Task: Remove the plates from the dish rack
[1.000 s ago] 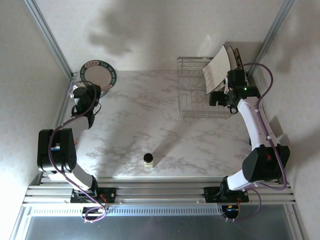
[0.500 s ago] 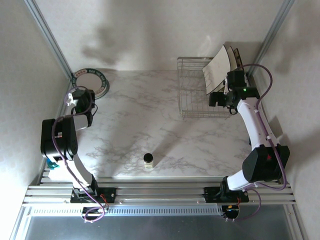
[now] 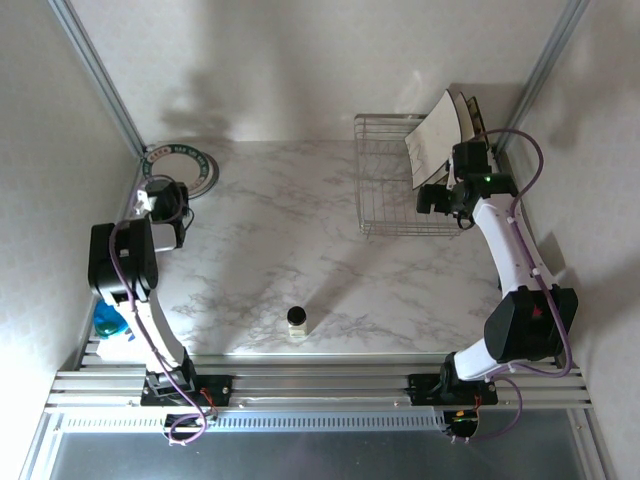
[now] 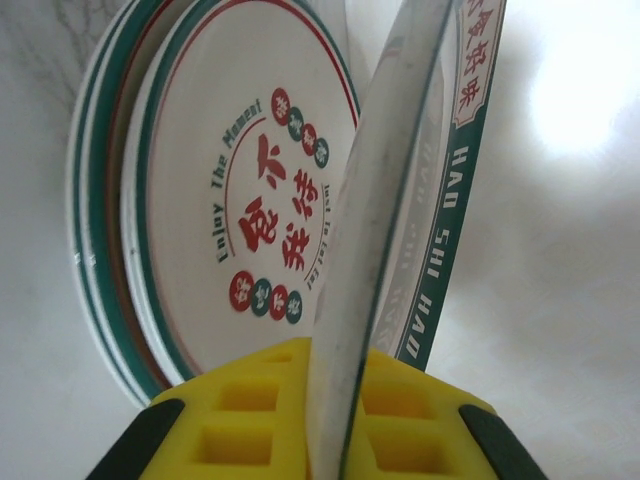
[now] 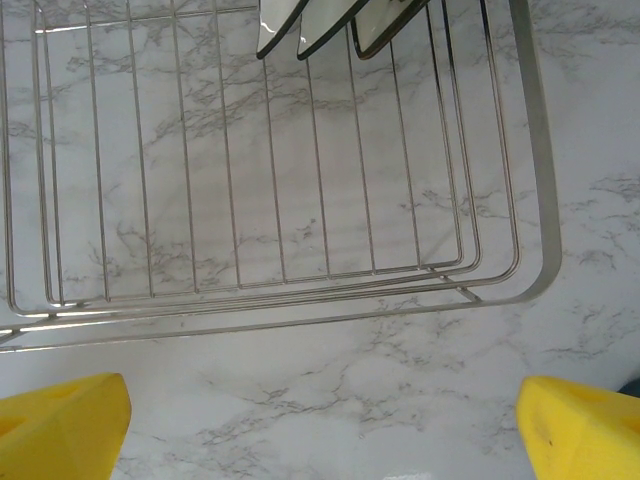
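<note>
My left gripper brings the round plate down onto the stack of plates beneath it next and releases its edge, because that is where plates are already piled.
My left gripper point(image 4: 335, 400) is shut on the edge of a round white plate point(image 4: 385, 200) with a teal rim, seen edge-on between the yellow pads point(image 4: 240, 420). Behind it lies a stack of like plates point(image 4: 230, 190) with red characters. In the top view that gripper point(image 3: 165, 192) sits at the far left by the round plate point(image 3: 182, 165). The wire dish rack point(image 3: 385, 190) stands at the back right with square cream plates point(image 3: 438, 138) leaning in its far end. My right gripper point(image 3: 436, 196) hovers open over the rack's near right rim point(image 5: 300, 300); the square plates' dark edges point(image 5: 310, 25) show beyond it.
A small dark-capped bottle point(image 3: 297, 319) stands near the front middle of the marble table. A blue object point(image 3: 106, 320) lies by the left arm's base. Metal frame posts run up both back corners, close to the round plates and the rack.
The left arm has drawn back toward the left wall and carried the round plate leftward and lower, over the stack. The right arm has stayed still.
</note>
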